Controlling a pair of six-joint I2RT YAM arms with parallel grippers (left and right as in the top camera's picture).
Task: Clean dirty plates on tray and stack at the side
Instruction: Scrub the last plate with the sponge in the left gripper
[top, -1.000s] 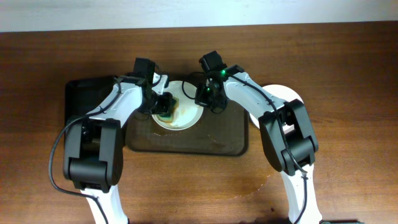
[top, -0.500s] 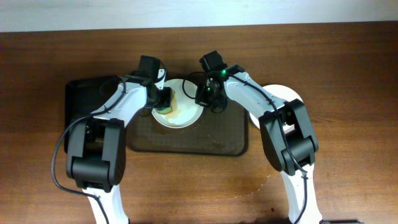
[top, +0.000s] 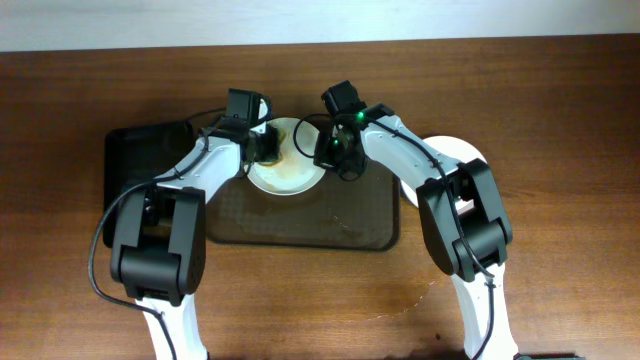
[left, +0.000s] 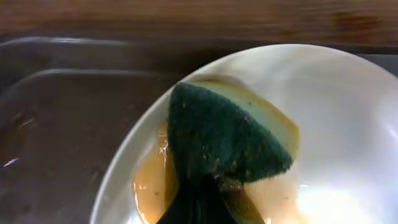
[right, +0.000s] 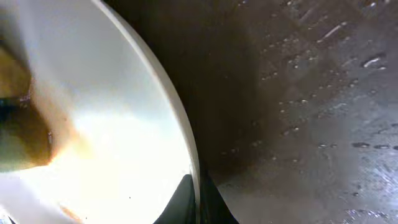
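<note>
The plate with sauce comes up by its rim next and goes to the other white plate (top: 457, 148), right of my right gripper in the overhead view. It then comes down there for release.
One white plate (top: 290, 175) with brown-orange sauce lies at the far edge of the dark brown tray (top: 300, 225). My left gripper (top: 262, 147) is shut on a green-and-yellow sponge (left: 224, 140) and presses it onto the plate's (left: 336, 106) far left part, amid the sauce. My right gripper (top: 322, 158) is shut on the plate's right rim (right: 194, 180); its fingers clamp the rim from both sides (right: 198, 198). Another white plate (top: 462, 155) lies on the table to the right of the tray, partly hidden by the right arm. A third plate does not show.
A smaller black tray (top: 140, 155) lies at the left, touching the brown tray. The brown tray's wet floor (right: 311, 124) is bare in front of the plate. Bare wooden table (top: 560, 150) surrounds both trays.
My left gripper has dragged the sponge from the plate's near left part toward its far left rim. The plate has shifted slightly toward the far side. The right gripper keeps its hold on the rim.
</note>
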